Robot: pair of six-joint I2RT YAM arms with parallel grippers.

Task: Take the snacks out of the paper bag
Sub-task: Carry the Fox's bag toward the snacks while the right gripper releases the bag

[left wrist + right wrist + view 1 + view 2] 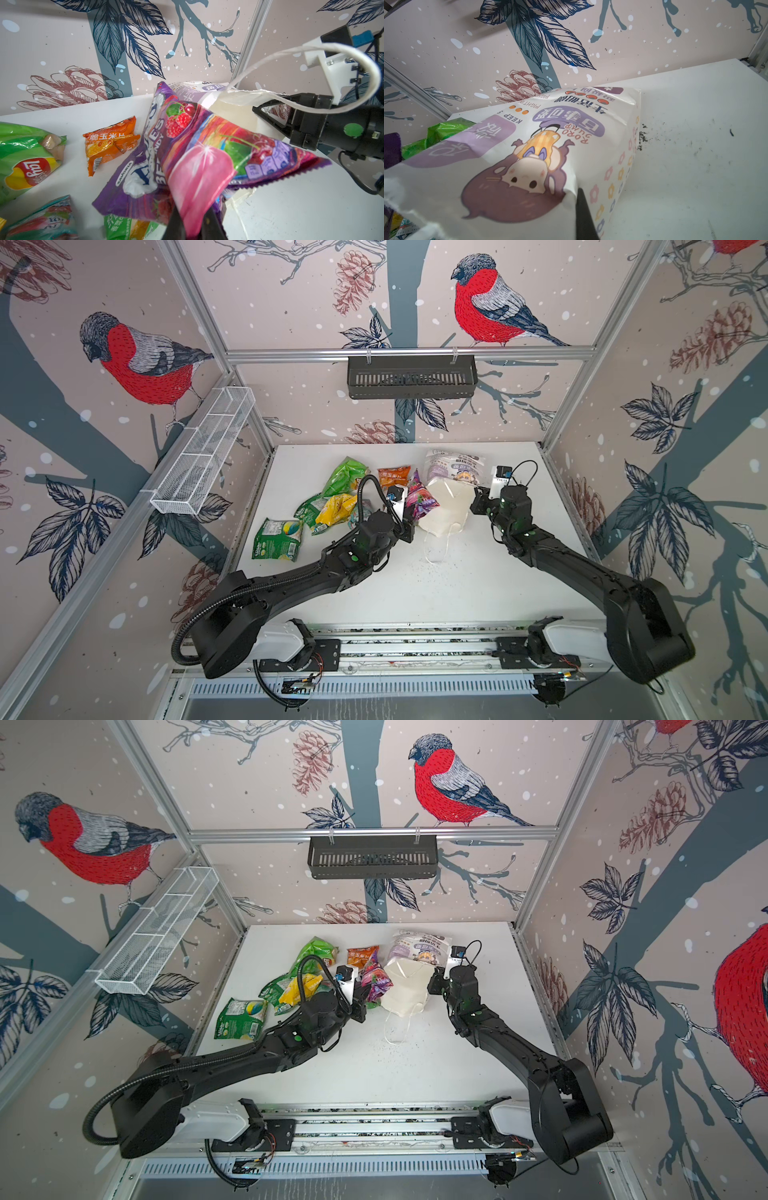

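Observation:
My right gripper pushes the bag's rim outward toward the table's back edge next and releases it. The purple packet (pixel 420 499) is out of the bag's opening.
The white paper bag (pixel 444 506) (pixel 405 988) lies on its side at the back middle of the table, printed face up (pixel 529 155). My right gripper (pixel 475 491) (pixel 434 974) (pixel 577 199) is shut on the rim of the bag's mouth (pixel 234 110). My left gripper (pixel 409 524) (pixel 362 1006) (pixel 195 224) is shut on a purple snack packet (pixel 420 499) (pixel 187 145), held just off the bag's mouth. Other snacks lie to the left: a green chips packet (pixel 345 475), an orange one (pixel 394 476), a yellow one (pixel 336 508) and a green one (pixel 277 539).
One cord handle (pixel 436 549) trails on the table in front of the bag; another cord handle (pixel 311 49) loops over my right gripper. A white wire basket (pixel 203 452) hangs on the left wall and a black basket (pixel 411 377) on the back rail.

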